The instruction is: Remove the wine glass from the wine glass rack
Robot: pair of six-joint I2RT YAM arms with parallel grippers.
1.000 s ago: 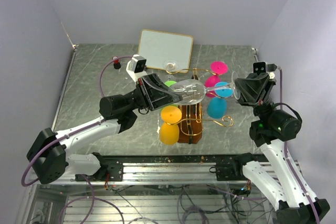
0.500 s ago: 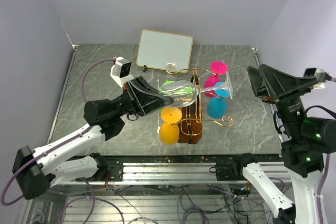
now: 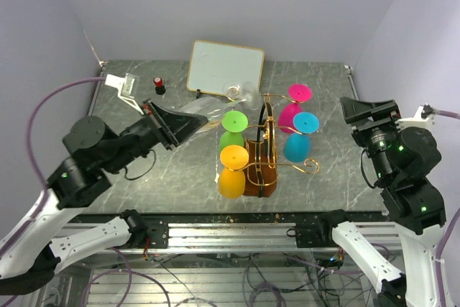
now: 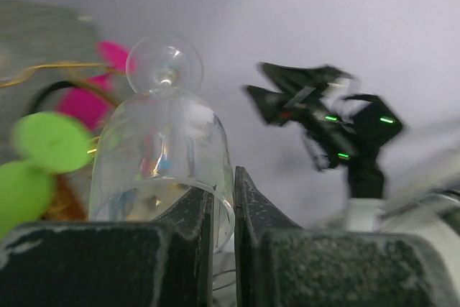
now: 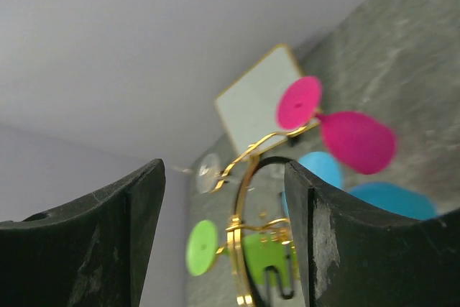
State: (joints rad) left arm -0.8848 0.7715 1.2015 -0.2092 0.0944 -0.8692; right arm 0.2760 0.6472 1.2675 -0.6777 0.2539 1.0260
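My left gripper needs to swing outward next, turn the sideways glass foot-down, lower it and release it, because bare tabletop beside the red-capped object (image 3: 163,100) lies below and outward.
The clear wine glass (image 3: 208,108) hangs in the air left of the wine glass rack (image 3: 260,170), free of its gold wire arms. My left gripper (image 3: 192,118) is shut on the glass's rim. In the left wrist view one finger sits inside the bowl (image 4: 162,149) and one outside, my left gripper (image 4: 224,185) pinching the wall, foot pointing away. My right gripper (image 3: 352,109) is open at the right of the rack, holding nothing. In the right wrist view my right gripper (image 5: 224,177) frames the rack's gold wire (image 5: 248,199) from a distance.
Green (image 3: 233,124), orange (image 3: 233,157), pink (image 3: 299,93) and blue (image 3: 305,122) glasses hang on the rack. Another clear glass foot (image 3: 233,91) shows at the rack's back. Behind it stands a white framed board (image 3: 226,68). A small red-capped object (image 3: 158,85) sits at the back left.
My left arm has drawn back to the left, carrying the clear glass away from the rack. My right gripper has opened, let go of the glass's foot and pulled back right.
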